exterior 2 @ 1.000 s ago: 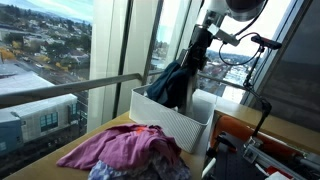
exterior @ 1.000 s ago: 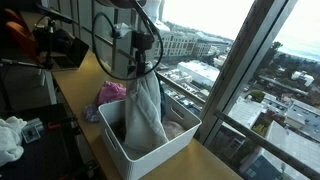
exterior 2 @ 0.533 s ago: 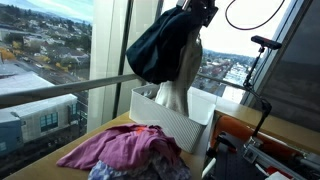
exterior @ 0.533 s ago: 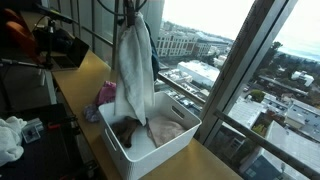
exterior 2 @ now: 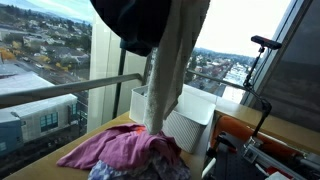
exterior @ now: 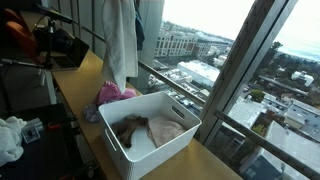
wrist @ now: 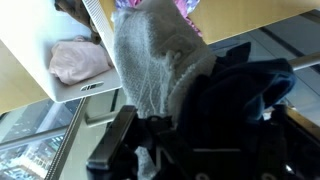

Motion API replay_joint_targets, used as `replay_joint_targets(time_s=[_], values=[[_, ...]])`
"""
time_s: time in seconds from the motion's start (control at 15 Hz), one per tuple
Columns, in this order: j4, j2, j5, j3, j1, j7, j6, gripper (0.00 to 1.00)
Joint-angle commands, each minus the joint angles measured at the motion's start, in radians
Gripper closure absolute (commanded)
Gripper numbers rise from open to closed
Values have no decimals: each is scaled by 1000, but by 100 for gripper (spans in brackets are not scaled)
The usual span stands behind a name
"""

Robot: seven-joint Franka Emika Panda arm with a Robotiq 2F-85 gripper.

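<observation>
I will bring the dangling bundle down next with my gripper, onto the pink clothes pile's side away from the bin, and let it go there. The pile is below, beside the white bin (exterior: 160, 152).
A pale grey cloth (exterior: 121, 45) hangs down from the top edge in both exterior views, bunched with a dark blue garment (exterior 2: 130, 25); the grey part (exterior 2: 170, 75) dangles above the table. In the wrist view my gripper (wrist: 165, 138) is shut on this bundle, grey cloth (wrist: 150, 60) to the left and dark garment (wrist: 240, 90) to the right. The gripper itself is above the picture in both exterior views. Below stands a white bin (exterior: 160, 152) holding a brown cloth (exterior: 130, 128) and a beige cloth (exterior: 166, 128). A pink clothes pile (exterior 2: 125, 150) lies beside the bin.
The wooden table (exterior: 80, 85) runs along a tall window with a railing (exterior 2: 60, 90). Black camera gear (exterior: 60, 45) stands at the far end, and a white cloth (exterior: 10, 135) lies off the table's inner side. A stand (exterior 2: 262, 45) rises beside the bin.
The bundle has been lifted up out of the white bin and carried sideways, toward the pink pile. The gripper has risen out of both exterior views.
</observation>
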Motion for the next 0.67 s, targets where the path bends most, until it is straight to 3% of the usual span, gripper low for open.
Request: replay_joint_targets(time_s=[0.0,0.27,0.6], values=[[133,145,-57,14,49,44,-43,100],[35,238,-6,-26,66,34,42,100],[-137,349,117,-82,31,-31,198,100]])
